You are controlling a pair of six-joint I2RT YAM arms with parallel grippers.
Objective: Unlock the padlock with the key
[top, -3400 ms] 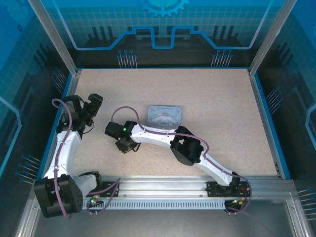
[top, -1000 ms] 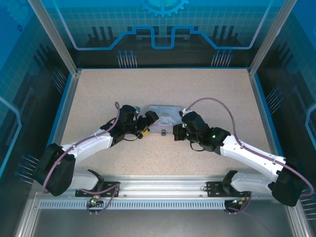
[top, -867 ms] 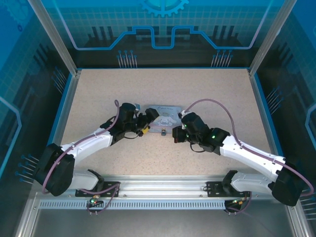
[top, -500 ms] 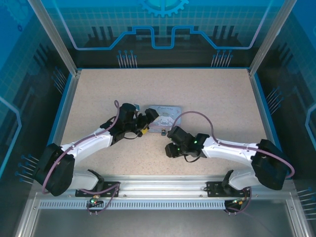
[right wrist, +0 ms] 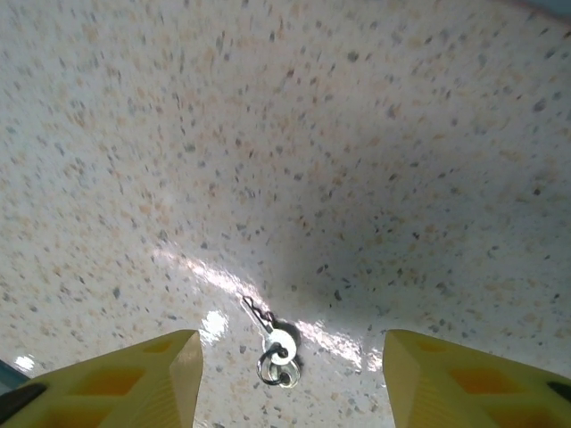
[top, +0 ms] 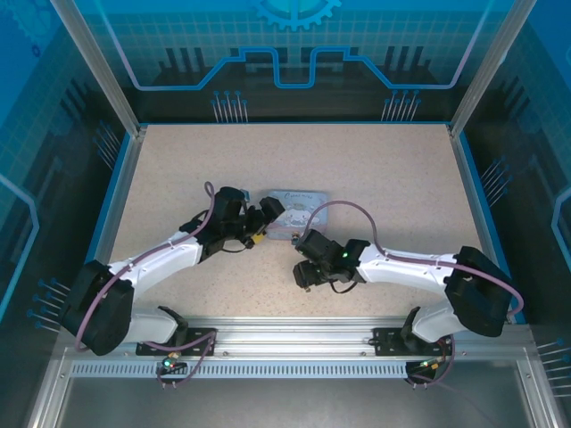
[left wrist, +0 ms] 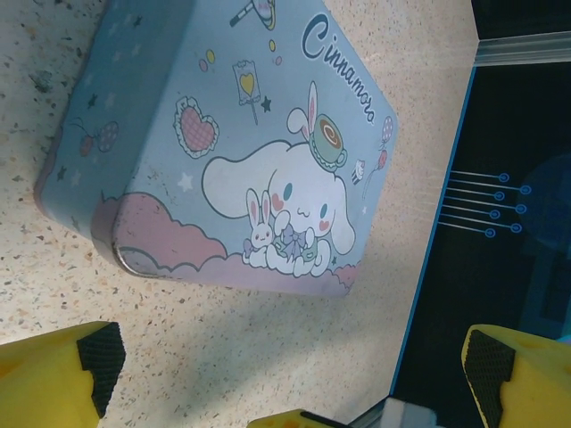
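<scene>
The key lies flat on the tabletop between the open fingers of my right gripper, so the gripper should next go down with them on both sides of the key's round head (right wrist: pixel 280 345) and close there.
The key (right wrist: pixel 277 341), a tiny metal key on a small ring, lies flat on the speckled table. It sits between the yellow fingers (right wrist: pixel 143 383) of my right gripper (right wrist: pixel 290 392), which is open and touches nothing. In the top view the right gripper (top: pixel 303 275) points down at the table in front of the tin. My left gripper (left wrist: pixel 285 370) is wide open and empty, just short of the tin's near edge; from above the left gripper (top: pixel 260 230) sits at the tin's left corner. The padlock is small at the middle of the tin's near edge in the top view.
A pale blue tin (left wrist: pixel 241 152) with a cartoon print lies flat in the middle of the table; it shows as the tin (top: pixel 296 209) from above. The blue table rim (left wrist: pixel 437 250) runs past its far side. Both arms reach inward and nearly meet.
The right arm folded back, carrying its gripper from the tin's front left toward the right, over the key, jaws now open. The left arm has moved from the left side over to the tin.
</scene>
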